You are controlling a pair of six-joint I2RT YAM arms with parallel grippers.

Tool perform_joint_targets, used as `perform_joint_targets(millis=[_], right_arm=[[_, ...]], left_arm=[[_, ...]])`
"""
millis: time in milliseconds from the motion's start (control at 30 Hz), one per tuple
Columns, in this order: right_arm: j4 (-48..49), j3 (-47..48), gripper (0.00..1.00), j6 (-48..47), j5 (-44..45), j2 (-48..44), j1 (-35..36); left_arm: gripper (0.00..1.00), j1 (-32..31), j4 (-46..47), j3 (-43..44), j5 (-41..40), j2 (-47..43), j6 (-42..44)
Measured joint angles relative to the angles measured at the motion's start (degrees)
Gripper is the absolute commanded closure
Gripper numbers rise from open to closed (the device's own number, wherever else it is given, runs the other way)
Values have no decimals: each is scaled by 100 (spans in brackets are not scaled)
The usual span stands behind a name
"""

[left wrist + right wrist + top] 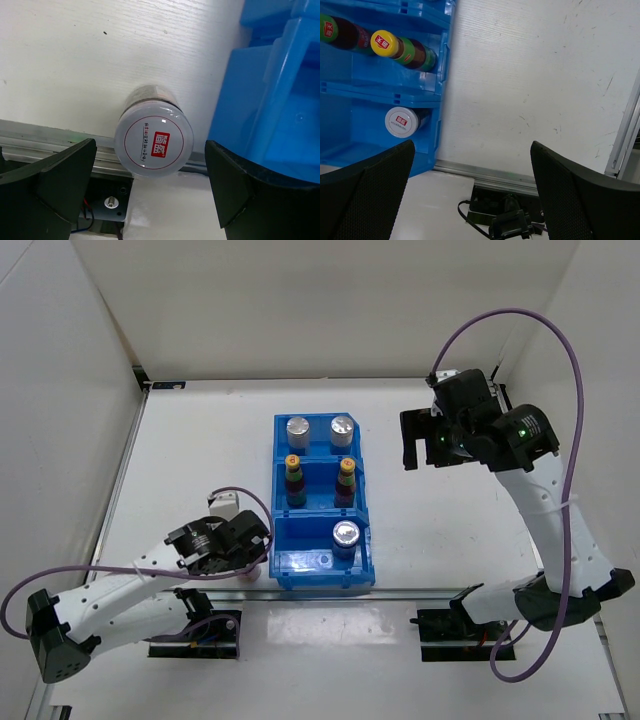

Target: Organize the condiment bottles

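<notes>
The sixth cylinder's silver lid point(154, 139) is already between the open fingers of my left gripper with a gap on either side, so I should move that gripper down around the lid.
The blue bin point(280, 445) holds two silver-lidded cylinders point(298, 427) point(342, 426) in its far compartment, two yellow-capped dark bottles point(293, 480) point(346, 478) in the middle, and one silver-lidded cylinder point(346, 536) in the near one. A fourth silver-lidded cylinder point(153, 143) stands on the table just left of the bin's near corner, mostly hidden under my left gripper point(243, 552) in the top view. My left gripper point(151, 150) is open, with a gap between the lid and each finger. My right gripper point(420, 440) is open and empty, raised right of the bin.
The bin's blue wall point(265, 100) is close to my left gripper's right finger. A metal rail point(45, 137) runs along the table's near edge just in front of the fourth cylinder. The right wrist view shows the bin's right side point(440, 100) and bare table.
</notes>
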Motion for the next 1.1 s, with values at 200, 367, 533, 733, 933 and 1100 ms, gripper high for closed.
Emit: perform_joint_targets(millis=[200, 367, 533, 733, 933, 1100], right_arm=[[0, 0, 0, 0, -103, 63, 0], [2, 0, 0, 0, -181, 92, 0], [2, 0, 0, 0, -216, 92, 0], [2, 0, 0, 0, -243, 92, 0], [2, 0, 0, 0, -245, 92, 0], [2, 0, 0, 0, -273, 92, 0]], left_arm=[[0, 107, 37, -162, 2, 177, -256], [5, 247, 68, -164, -24, 472, -345], [12, 428, 188, -164, -42, 752, -378], [52, 450, 304, -164, -15, 826, -417], [89, 455, 205, -96, 26, 455, -411], [89, 531, -520, 957, -195, 337, -299]])
